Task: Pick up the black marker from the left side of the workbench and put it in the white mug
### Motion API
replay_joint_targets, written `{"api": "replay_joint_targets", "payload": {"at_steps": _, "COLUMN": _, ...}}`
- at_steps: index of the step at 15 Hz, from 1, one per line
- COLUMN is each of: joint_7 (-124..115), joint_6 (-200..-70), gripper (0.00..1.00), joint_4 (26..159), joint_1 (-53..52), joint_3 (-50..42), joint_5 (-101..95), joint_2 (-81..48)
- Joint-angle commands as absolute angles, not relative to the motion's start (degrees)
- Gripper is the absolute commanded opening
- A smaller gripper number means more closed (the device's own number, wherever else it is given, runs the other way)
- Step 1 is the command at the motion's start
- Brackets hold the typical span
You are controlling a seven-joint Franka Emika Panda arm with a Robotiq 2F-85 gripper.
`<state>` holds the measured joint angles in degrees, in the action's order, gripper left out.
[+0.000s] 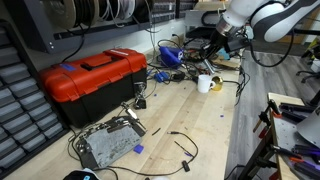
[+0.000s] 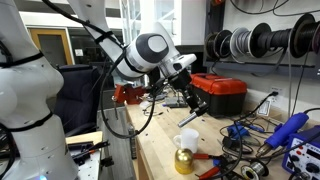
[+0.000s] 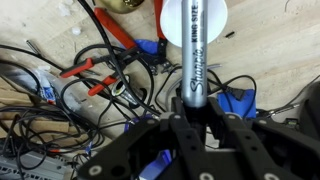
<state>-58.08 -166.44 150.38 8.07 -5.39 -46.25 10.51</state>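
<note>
The loose end of the black marker [image 2: 196,108] still points past the handle side of the white mug, so my gripper should next move outward to bring it over the opening; it's too early to let go of the marker.
My gripper [image 3: 197,112] is shut on the black marker [image 3: 197,50], a grey-barrelled Sharpie that points away from the wrist, over the white mug [image 3: 166,14]. In both exterior views the gripper [image 1: 213,52] [image 2: 191,100] hangs above the workbench [image 1: 200,125]. The marker [image 2: 196,108] sticks down from the fingers. The white mug [image 1: 204,84] [image 2: 186,142] stands below and close to the gripper on the wood.
A red toolbox [image 1: 92,78] [image 2: 222,92] stands on the workbench. A tangle of black cables, red-handled pliers [image 3: 95,75] and blue parts [image 3: 238,100] lies under the gripper. A gold, dome-shaped object [image 2: 183,161] stands by the mug. A grey metal board [image 1: 108,140] lies near the front.
</note>
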Motion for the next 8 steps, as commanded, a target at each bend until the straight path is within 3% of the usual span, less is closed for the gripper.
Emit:
{"api": "replay_joint_targets", "payload": {"at_steps": 1, "joint_7": -64.5, "joint_6": -166.5, "gripper": 0.05, "joint_4": 151.5, "joint_1": 9.7, "joint_3": -3.7, "joint_5": -51.6, "joint_2": 12.4}}
{"api": "replay_joint_targets", "payload": {"at_steps": 8, "joint_7": -69.8, "joint_6": -165.7, "gripper": 0.05, "joint_4": 150.1, "joint_1": 9.7, "joint_3": -3.8, "joint_5": -56.6, "joint_2": 11.4}}
